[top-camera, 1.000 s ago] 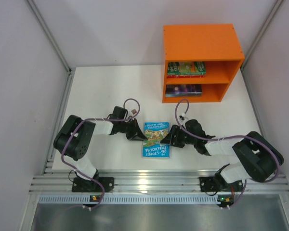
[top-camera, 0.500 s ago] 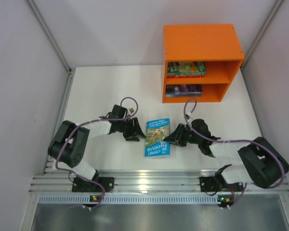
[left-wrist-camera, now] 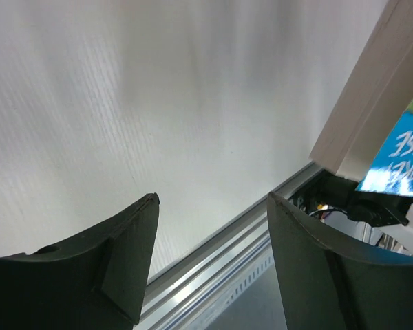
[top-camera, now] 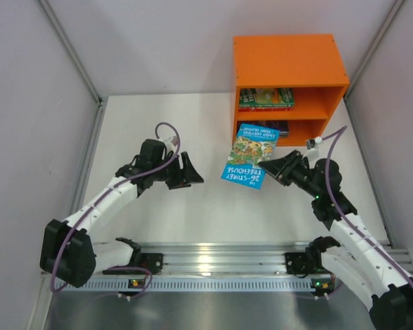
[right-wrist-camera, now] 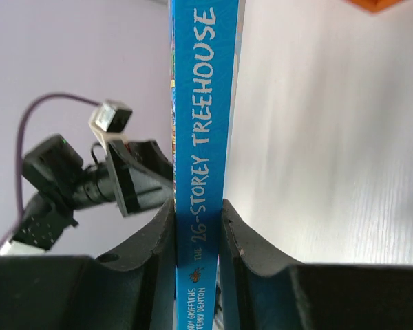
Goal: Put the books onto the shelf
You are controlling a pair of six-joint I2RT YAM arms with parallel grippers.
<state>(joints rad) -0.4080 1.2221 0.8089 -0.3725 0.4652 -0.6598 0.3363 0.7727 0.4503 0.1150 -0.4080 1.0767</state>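
The stacked books already lie flat in the shelf's upper section. I should move my right gripper outward there to release the light-blue book (top-camera: 249,161) on top of them.
My right gripper (top-camera: 273,168) is shut on a light-blue illustrated book (top-camera: 249,161), held tilted above the table just in front of the orange shelf (top-camera: 289,65). In the right wrist view the blue spine (right-wrist-camera: 198,137) stands clamped between both fingers (right-wrist-camera: 230,234). Books (top-camera: 265,98) lie in the shelf's upper compartment, and a dark starry book (top-camera: 279,127) lies in the lower one, partly hidden by the held book. My left gripper (top-camera: 191,170) hovers open to the left of the book, with nothing between its fingers (left-wrist-camera: 124,254). The held book's corner (left-wrist-camera: 403,155) shows at the right edge of the left wrist view.
White table (top-camera: 158,130) is bounded by an aluminium rail (top-camera: 213,261) along the near edge. Grey walls and corner posts (top-camera: 69,55) close in the left, back and right sides. The shelf stands at the back right.
The right gripper closed on the light-blue book and lifted it off the table toward the shelf. The left gripper opened, let go of the book and drew back to the left.
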